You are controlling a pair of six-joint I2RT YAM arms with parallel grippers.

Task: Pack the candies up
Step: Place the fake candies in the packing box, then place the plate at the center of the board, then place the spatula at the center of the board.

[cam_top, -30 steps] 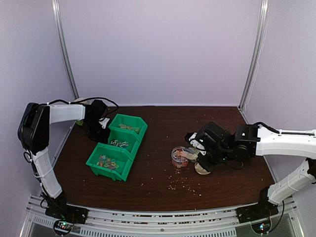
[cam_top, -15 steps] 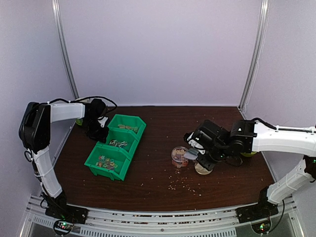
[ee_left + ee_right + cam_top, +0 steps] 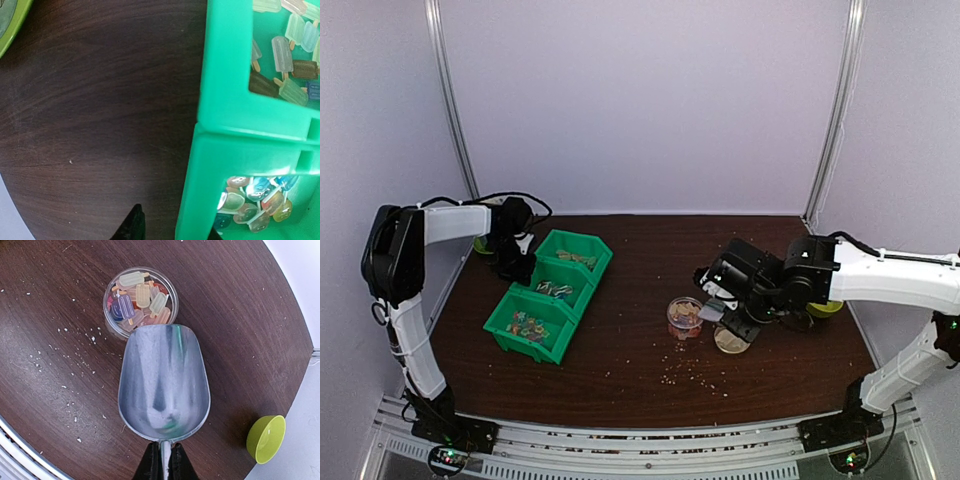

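My right gripper moves outward from the jar [image 3: 684,316] next and lowers the scoop onto the bare tabletop beyond the gold lid to release it, since the scoop's blade is empty.
The candies show in two places. Pastel popsicle-shaped ones fill a clear round jar [image 3: 140,300] [image 3: 684,316]. More popsicle sweets [image 3: 285,60] and shiny wrapped ones [image 3: 255,200] lie in the green bins [image 3: 548,292]. My right gripper [image 3: 164,452] [image 3: 725,315] is shut on the handle of a metal scoop [image 3: 164,385]. The scoop is empty, and its lip sits just at the jar's near side. My left gripper [image 3: 175,229] [image 3: 517,262] straddles a green bin wall [image 3: 200,190]. Its left finger [image 3: 132,227] stands off the wall, so the gripper is open.
A gold lid [image 3: 730,341] lies right of the jar, under the right arm. Pale crumbs [image 3: 692,372] dot the dark wooden table. One lime-green bowl [image 3: 266,438] [image 3: 827,308] sits beyond the right arm, and another bowl's rim [image 3: 10,25] shows near the left gripper.
The green bins slid left with my left gripper, whose jaws then parted off the wall. The scoop drew back from over the jar toward the right.
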